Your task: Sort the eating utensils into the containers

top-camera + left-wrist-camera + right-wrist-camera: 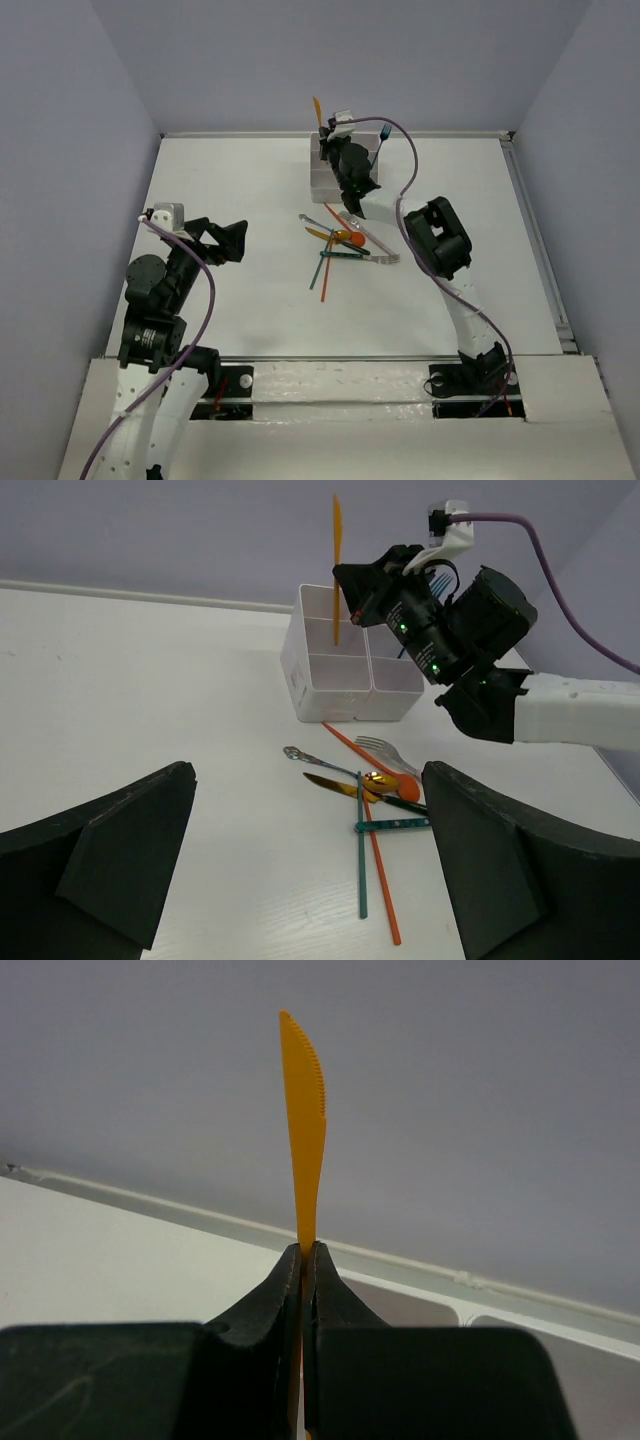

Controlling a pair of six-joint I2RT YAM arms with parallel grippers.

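My right gripper should next lower the orange knife deeper between the sides of the container's open section (321,162) around the knife's lower end and release it, as that section is below my gripper.
My right gripper (328,137) is shut on an orange knife (317,110) and holds it upright over the white container block (322,182). In the left wrist view the knife (336,560) has its lower end down in a rear left compartment of the container (340,675). In the right wrist view the fingers (285,1290) pinch the handle below the serrated blade (305,1110). A blue fork (385,131) stands in the container. The other utensils (340,245) lie crossed in front of the block. My left gripper (240,241) is open and empty, left of the pile.
The pile (372,798) holds a long orange stick, a teal stick, a silver fork, an orange-bowled spoon, a gold knife and a dark green handle. The table's back wall rises just behind the container. The right arm's purple cable (400,160) loops over the container.
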